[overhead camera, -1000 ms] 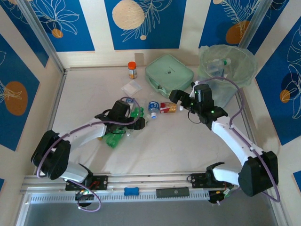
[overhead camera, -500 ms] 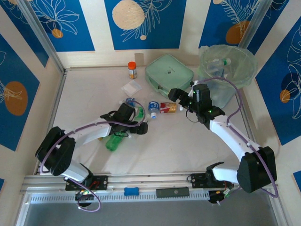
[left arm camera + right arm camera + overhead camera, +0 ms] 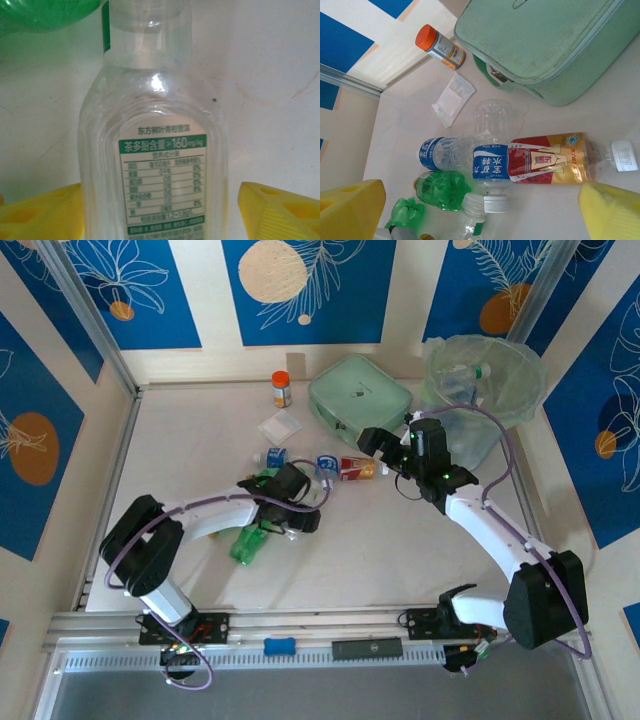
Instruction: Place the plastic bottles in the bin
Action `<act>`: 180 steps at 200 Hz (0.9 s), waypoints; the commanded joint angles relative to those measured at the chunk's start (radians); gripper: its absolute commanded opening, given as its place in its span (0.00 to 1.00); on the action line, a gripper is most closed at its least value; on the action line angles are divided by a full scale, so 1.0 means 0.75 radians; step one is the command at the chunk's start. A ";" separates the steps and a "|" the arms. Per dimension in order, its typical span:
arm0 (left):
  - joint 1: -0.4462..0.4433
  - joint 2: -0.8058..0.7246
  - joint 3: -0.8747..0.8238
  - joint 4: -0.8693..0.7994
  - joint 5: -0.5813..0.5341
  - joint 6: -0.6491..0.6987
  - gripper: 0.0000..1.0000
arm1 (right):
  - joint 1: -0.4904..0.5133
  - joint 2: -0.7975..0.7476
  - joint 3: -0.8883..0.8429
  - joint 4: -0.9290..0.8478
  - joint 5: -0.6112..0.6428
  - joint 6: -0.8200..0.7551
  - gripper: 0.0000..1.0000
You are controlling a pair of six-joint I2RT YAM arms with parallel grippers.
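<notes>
The white-capped end of the clear bottle sticks out past my left gripper's fingers. My right gripper will move past the red-labelled bottle (image 3: 550, 159) toward my left gripper and around the clear bottle's white-capped neck (image 3: 473, 206).
A clear bottle (image 3: 155, 150) with a green-and-white label lies between the yellow fingers (image 3: 40, 212) of my left gripper (image 3: 160, 205). The jaws are open around it, with a thin gap at the right finger. My left gripper (image 3: 300, 512) is low at the table's middle. My right gripper (image 3: 375, 445) hangs open above a red-labelled bottle (image 3: 550, 159), two blue-labelled bottles (image 3: 492, 165) (image 3: 437, 152) and a green bottle (image 3: 442, 190). Another green bottle (image 3: 250, 540) lies near the left arm. The bin (image 3: 520, 370), at the far right, holds some bottles (image 3: 470, 372).
A flat mint-green case (image 3: 360, 400) lies behind the bottles, close to my right gripper. An orange-capped jar (image 3: 281, 388) stands by the back wall. A white sachet (image 3: 279, 427) lies in front of it. Walls close in the table on three sides.
My left gripper has moved right and nearer, onto the clear bottle, and its jaws have narrowed around it. The right arm has hardly moved.
</notes>
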 commanded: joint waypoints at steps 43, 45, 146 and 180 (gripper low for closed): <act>-0.019 0.037 0.017 -0.040 -0.108 0.021 0.68 | 0.007 0.009 -0.010 0.009 -0.013 0.032 0.99; -0.019 0.038 0.016 -0.040 -0.107 0.022 0.68 | 0.007 0.008 -0.010 0.009 -0.014 0.032 0.99; -0.017 -0.369 -0.179 0.313 -0.087 -0.035 0.55 | 0.033 0.062 -0.023 0.201 -0.318 0.092 1.00; -0.016 -0.513 -0.270 0.509 -0.067 -0.054 0.55 | 0.125 0.117 0.007 0.289 -0.429 0.097 0.99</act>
